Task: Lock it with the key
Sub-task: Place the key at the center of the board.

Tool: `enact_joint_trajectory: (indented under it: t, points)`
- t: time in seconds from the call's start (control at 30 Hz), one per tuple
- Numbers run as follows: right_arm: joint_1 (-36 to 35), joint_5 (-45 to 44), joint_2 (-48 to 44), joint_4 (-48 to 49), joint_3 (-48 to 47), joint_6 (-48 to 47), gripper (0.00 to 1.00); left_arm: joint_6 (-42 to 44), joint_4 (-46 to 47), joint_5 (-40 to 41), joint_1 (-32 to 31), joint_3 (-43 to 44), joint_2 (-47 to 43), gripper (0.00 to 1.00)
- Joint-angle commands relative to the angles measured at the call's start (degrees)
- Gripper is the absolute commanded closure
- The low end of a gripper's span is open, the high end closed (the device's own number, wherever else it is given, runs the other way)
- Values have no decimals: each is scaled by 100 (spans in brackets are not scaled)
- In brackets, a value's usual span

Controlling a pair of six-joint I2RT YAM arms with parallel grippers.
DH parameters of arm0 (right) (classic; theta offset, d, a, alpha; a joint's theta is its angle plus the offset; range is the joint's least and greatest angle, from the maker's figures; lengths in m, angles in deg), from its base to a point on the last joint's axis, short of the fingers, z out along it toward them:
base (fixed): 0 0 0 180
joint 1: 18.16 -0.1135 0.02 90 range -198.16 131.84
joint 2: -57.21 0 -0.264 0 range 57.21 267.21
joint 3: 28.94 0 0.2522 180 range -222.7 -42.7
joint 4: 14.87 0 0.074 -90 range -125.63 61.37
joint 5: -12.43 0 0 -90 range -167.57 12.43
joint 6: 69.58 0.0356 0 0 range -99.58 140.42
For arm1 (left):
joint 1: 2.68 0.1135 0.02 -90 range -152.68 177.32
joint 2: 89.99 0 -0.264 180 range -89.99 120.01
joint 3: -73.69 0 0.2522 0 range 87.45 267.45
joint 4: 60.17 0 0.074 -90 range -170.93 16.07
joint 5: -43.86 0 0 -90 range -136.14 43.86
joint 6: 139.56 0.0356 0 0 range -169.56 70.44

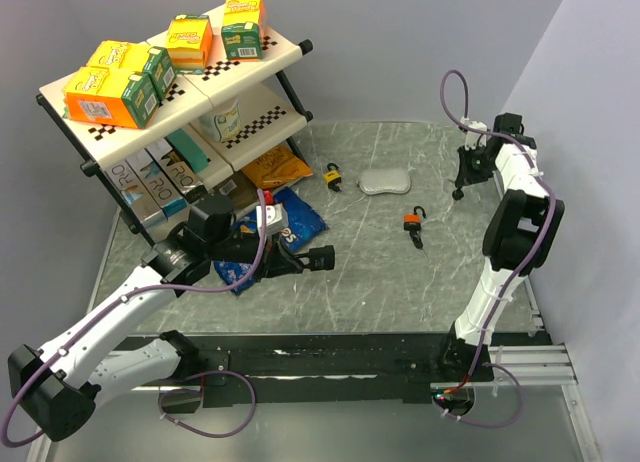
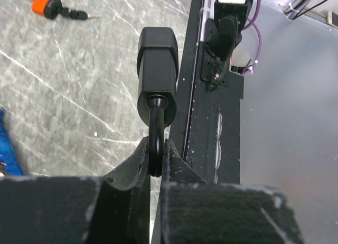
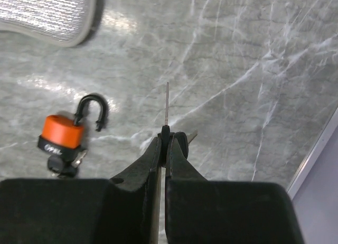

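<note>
My right gripper should next move back and down to the clear patch of the table and let go of the key bunch there, because the table beside the orange padlock is bare.
My left gripper is shut on the dark shackle of the black padlock, whose body sticks out past the fingertips above the table. In the top view the left gripper holds that black padlock left of centre. My right gripper is shut on the black head of the key. The thin blade points straight out, and a second blade shows behind the fingers. In the top view the right gripper hangs at the back right, far from the left gripper.
An orange padlock with an open shackle and its own keys lies mid-table, and it also shows in the right wrist view. A yellow padlock and a grey pad lie at the back middle, and snack bags and a shelf rack of boxes stand at the back left.
</note>
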Motion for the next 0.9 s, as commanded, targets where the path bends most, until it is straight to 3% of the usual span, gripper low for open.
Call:
enact_joint_trajectory:
  t: [0.0, 0.6, 0.87]
  points:
    - [23, -329, 351, -95, -565, -130, 100, -58, 584, -87, 21, 17, -62, 99]
    - [277, -910, 801, -200, -285, -657, 100, 21, 523, -105, 30, -115, -88, 99]
    - [611, -927, -25, -69, 910, -1131, 100, 4, 602, -122, 30, -203, -132, 99]
